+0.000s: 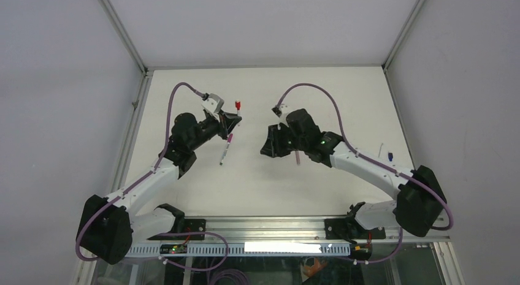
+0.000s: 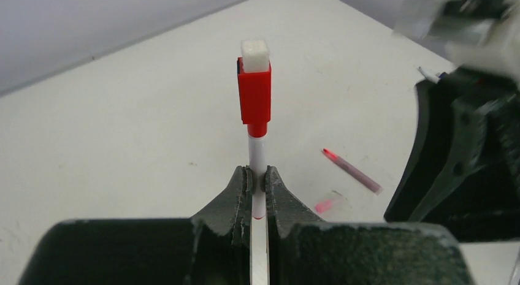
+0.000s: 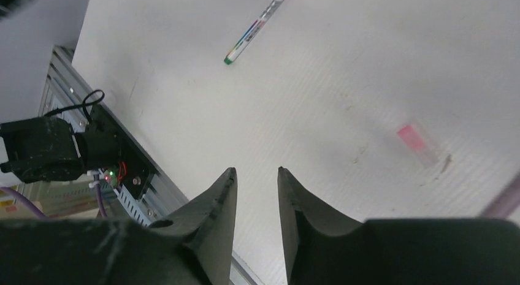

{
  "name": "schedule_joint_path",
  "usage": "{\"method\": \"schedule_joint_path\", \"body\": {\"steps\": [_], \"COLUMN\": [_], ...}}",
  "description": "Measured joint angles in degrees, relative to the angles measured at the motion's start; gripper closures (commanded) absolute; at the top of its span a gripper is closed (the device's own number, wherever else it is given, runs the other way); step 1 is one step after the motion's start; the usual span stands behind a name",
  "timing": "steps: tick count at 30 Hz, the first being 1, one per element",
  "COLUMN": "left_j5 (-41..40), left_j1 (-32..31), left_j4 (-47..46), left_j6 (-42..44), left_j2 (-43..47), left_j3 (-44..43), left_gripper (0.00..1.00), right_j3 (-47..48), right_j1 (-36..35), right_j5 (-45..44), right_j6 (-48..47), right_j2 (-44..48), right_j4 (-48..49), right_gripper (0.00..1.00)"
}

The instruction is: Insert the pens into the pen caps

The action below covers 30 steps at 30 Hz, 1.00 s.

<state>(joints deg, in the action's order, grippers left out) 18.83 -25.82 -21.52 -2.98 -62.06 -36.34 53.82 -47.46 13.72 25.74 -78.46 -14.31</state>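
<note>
My left gripper next needs to move back and down, tilting toward the tabletop (image 1: 237, 149) beside the magenta-ended pen, to release the white pen, as its red cap is on.
My left gripper (image 1: 230, 121) (image 2: 258, 174) is shut on a white pen (image 2: 258, 151) that stands out beyond the fingertips. A red pen cap (image 2: 254, 98) (image 1: 238, 105) with a white block on top sits on that pen's far end. Opposite it, my right gripper (image 1: 270, 144) (image 3: 256, 174) is open above the table, with nothing between its fingers. A blurred pinkish pen (image 1: 298, 157) (image 2: 352, 170) (image 3: 506, 199) shows just beside the right gripper. Near it a small pink pen cap (image 2: 325, 205) (image 3: 412, 138) lies on the table. Another pen (image 1: 225, 150) (image 3: 252, 32), with magenta and green ends, lies below the left gripper.
A dark blue cap (image 1: 390, 155) and a thin white piece (image 1: 381, 147) lie near the table's right edge, beside the right forearm. The metal rail (image 3: 132, 199) with cables runs along the near table edge.
</note>
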Motion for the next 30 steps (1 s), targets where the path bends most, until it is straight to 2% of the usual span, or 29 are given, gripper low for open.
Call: {"method": "schedule_joint_path", "body": {"steps": [6,11,23,30], "left_j5": [-2.62,-8.66,-20.46,-23.61], "left_j1": [0.0,-0.11,-5.44,-6.84], "left_j4": [6.27,14.95,30.36,34.82], "left_j6": [-2.03,-3.96,-6.47,-6.71], "left_j2": [-1.7,-2.93,-13.64,-18.4], "left_j3": [0.92,-0.48,-6.75,-9.09], "left_gripper": [1.0,1.0,1.0,1.0], "right_j3": [-1.81,-4.0,-6.4,-6.6], "right_j1": [5.88,9.62,10.75,11.28], "right_j5": [-1.97,-2.25,-2.12,-2.12], "right_j6": [-1.46,-1.64,-1.46,-1.44], "right_j2": [7.52,9.75,9.94,9.94], "right_j4": [-1.05,-1.51,-2.25,-2.34], "right_gripper": [0.61,0.6,0.6,0.6]}}
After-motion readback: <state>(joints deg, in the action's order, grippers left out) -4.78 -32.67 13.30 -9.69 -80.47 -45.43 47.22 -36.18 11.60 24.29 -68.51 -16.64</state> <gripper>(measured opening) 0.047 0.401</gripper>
